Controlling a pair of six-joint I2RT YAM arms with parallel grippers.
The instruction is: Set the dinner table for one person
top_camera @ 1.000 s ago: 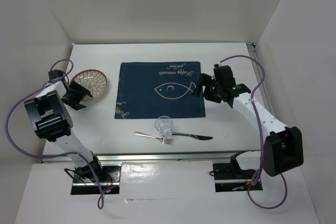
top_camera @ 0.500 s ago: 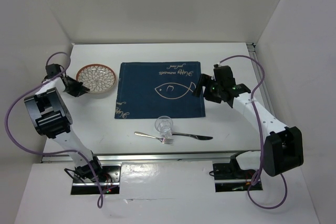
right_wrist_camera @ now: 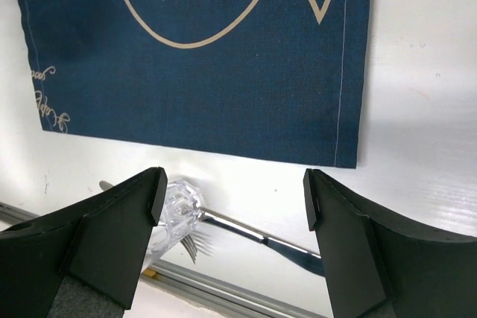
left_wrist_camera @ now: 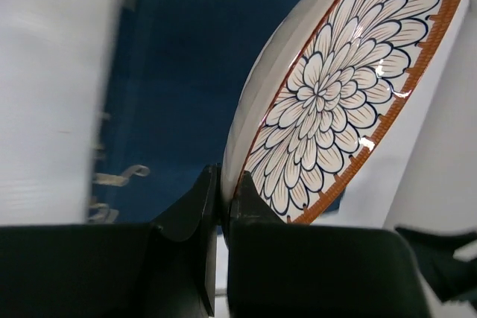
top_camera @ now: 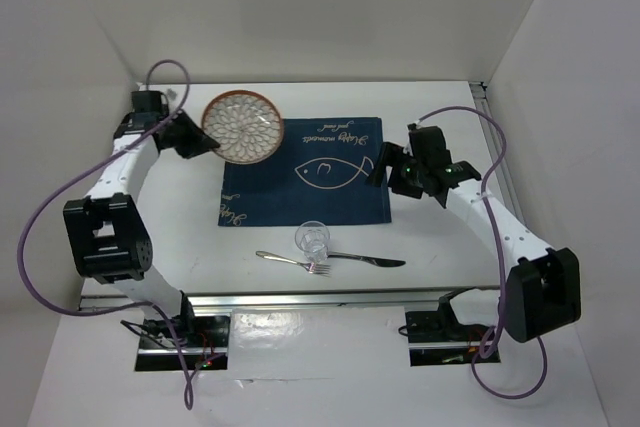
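The placemat's empty middle (top_camera: 308, 168) is below my left gripper and to its right in the top view. I need to bring the plate (top_camera: 242, 127) there, lower it and let it go.
A plate (top_camera: 242, 127) with a flower pattern and an orange rim hangs tilted above the far left corner of the dark blue fish-print placemat (top_camera: 320, 187). My left gripper (top_camera: 200, 139) is shut on the plate's rim. In the left wrist view both fingers (left_wrist_camera: 253, 199) pinch the plate (left_wrist_camera: 335, 102) edge, with the placemat (left_wrist_camera: 179, 72) below. My right gripper (top_camera: 385, 169) stands open at the mat's right edge, nothing between its fingers (right_wrist_camera: 235, 191). A clear glass (top_camera: 312, 237), a fork (top_camera: 290, 262) and a knife (top_camera: 365, 260) lie on the white dinner table (top_camera: 440, 237) in front of the mat.
White walls close in the table on three sides. A metal rail (top_camera: 320, 297) runs along the near edge. Purple cables loop off both arms. In the right wrist view the glass (right_wrist_camera: 175, 210) and knife (right_wrist_camera: 261, 237) lie below the placemat (right_wrist_camera: 201, 72).
My left gripper has shut on the plate's rim, lifted it from the table left of the mat and carried it up and right to the mat's far left corner. The right arm has barely moved.
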